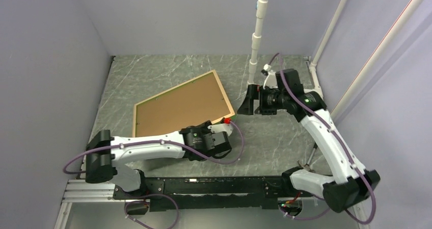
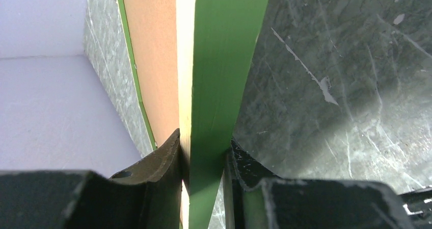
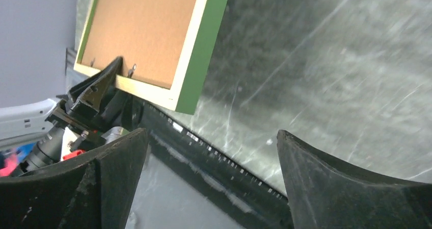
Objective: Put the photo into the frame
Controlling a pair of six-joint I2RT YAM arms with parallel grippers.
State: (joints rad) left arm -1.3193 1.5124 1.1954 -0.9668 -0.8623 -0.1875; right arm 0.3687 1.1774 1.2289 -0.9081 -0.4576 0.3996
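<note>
I will next pull the frame's held near corner (image 2: 205, 155) to the left in the top view with my left gripper. Then I will open it, because the frame lies at an angle.
The frame (image 1: 174, 88) is held up at an angle above the table, light wood face up, with a brown backing board (image 1: 181, 109) filling it. The photo is out of view. My left gripper (image 1: 223, 127) is shut on the frame's near long side. In the left wrist view the green rail (image 2: 224, 60) runs between the two fingers of the left gripper (image 2: 204, 147), with the board (image 2: 155, 60) beside it. My right gripper (image 1: 244, 105) hovers open just right of the frame, with nothing between its fingers (image 3: 305, 173). It looks at the frame's green edge (image 3: 204, 45).
A white pole (image 1: 257, 35) stands at the back, just behind the right gripper. Grey walls close in the marble table (image 1: 275, 137) on the left, back and right. A black rail (image 1: 204, 185) runs along the near edge between the arm bases.
</note>
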